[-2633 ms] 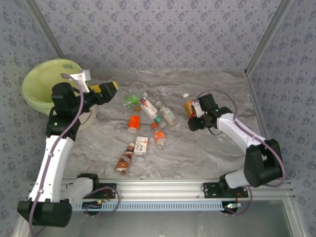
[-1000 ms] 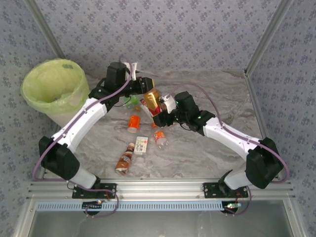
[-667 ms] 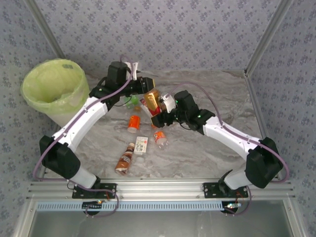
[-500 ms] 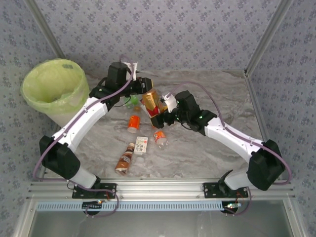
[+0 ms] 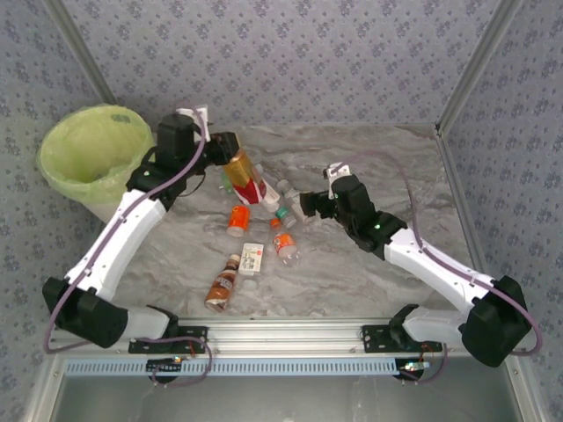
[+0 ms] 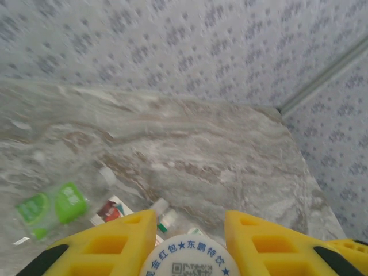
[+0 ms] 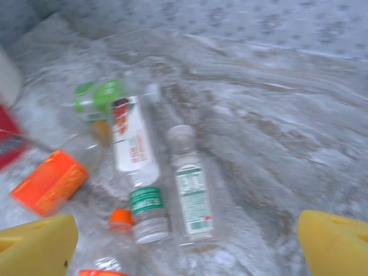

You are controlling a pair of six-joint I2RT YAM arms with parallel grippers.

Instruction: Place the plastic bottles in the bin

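Observation:
The bottle in my left gripper goes next over the bin's opening (image 5: 95, 156) for release, away from the pile, as the bin is beside this gripper, opposite the pile.
My left gripper (image 5: 232, 160) is shut on a plastic bottle (image 5: 245, 180) with a gold and red label, held above the back left part of the pile. Its white cap (image 6: 188, 260) with blue print sits between the yellow fingers (image 6: 115, 244) of that gripper (image 6: 188, 233). My right gripper (image 5: 309, 205) stands open just right of the pile, its yellow fingers (image 7: 38, 248) wide apart with nothing between them. Below the right gripper (image 7: 187, 247) lie a clear bottle (image 7: 193, 193), a white-labelled one (image 7: 131, 144), a green one (image 7: 98, 96) and an orange one (image 7: 49, 181). The bin (image 5: 91, 151) stands far left.
More bottles lie nearer the front: an orange-labelled one (image 5: 238, 219), a white-labelled one (image 5: 252, 258), a brown one (image 5: 222, 287) and an orange-capped one (image 5: 284, 244). Patterned walls close the back and sides. The marble table (image 5: 387, 167) is bare to the right.
The right gripper let go of the gold and red bottle, opened wide and drew back to the right. The left arm swung left toward the bin with that bottle in its grip.

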